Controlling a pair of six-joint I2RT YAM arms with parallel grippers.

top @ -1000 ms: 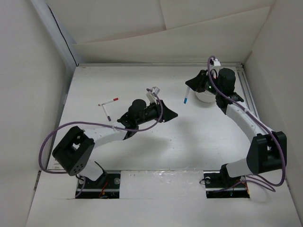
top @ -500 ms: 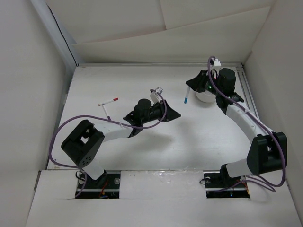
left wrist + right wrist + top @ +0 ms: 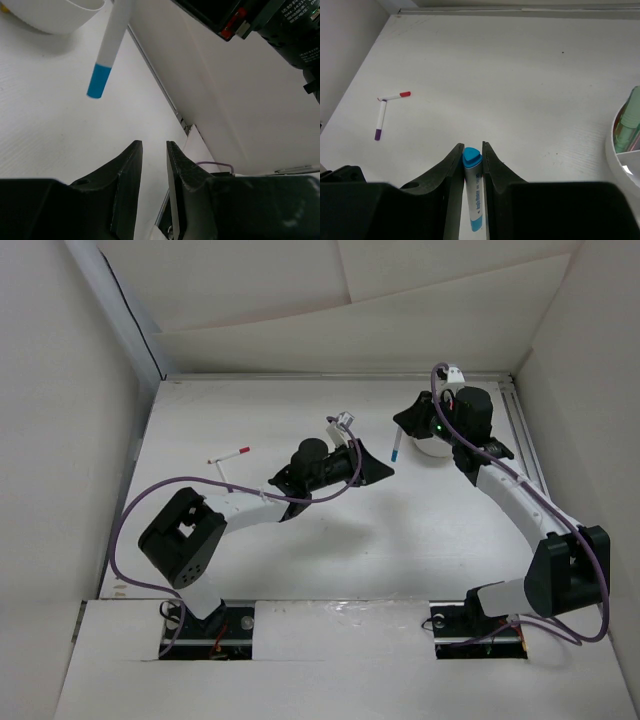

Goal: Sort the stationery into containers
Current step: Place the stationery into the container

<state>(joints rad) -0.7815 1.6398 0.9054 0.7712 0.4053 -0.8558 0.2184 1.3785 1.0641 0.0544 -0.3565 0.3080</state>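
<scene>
My right gripper will turn and move over the white cup [image 3: 437, 448] [image 3: 631, 159], which holds pens and lies to its right in the top view, to release the marker.
My right gripper [image 3: 404, 427] is shut on a white marker with blue ends [image 3: 396, 447] and holds it hanging above the table, just left of the round white cup [image 3: 437, 448]. In the right wrist view the marker [image 3: 473, 200] sits between the jaws [image 3: 472, 150], and the cup's rim [image 3: 620, 155] at the right edge holds green pens [image 3: 631, 122]. My left gripper [image 3: 378, 468] is empty, its jaws a narrow gap apart [image 3: 154, 145], just below-left of the hanging marker [image 3: 111, 45]. A thin white pen with a red tip [image 3: 232, 454] and a thin purple-tipped pen [image 3: 225, 478] lie at the far left.
The cup [image 3: 55, 17] stands near the table's right rail [image 3: 522, 435] and back wall. The two thin pens also show in the right wrist view, red-tipped [image 3: 395, 96] and purple-tipped [image 3: 380, 120]. White walls enclose the table on three sides.
My left arm has stretched right and farther back, bringing its gripper close under the hanging marker. My right gripper has shifted slightly left with the marker still in it.
</scene>
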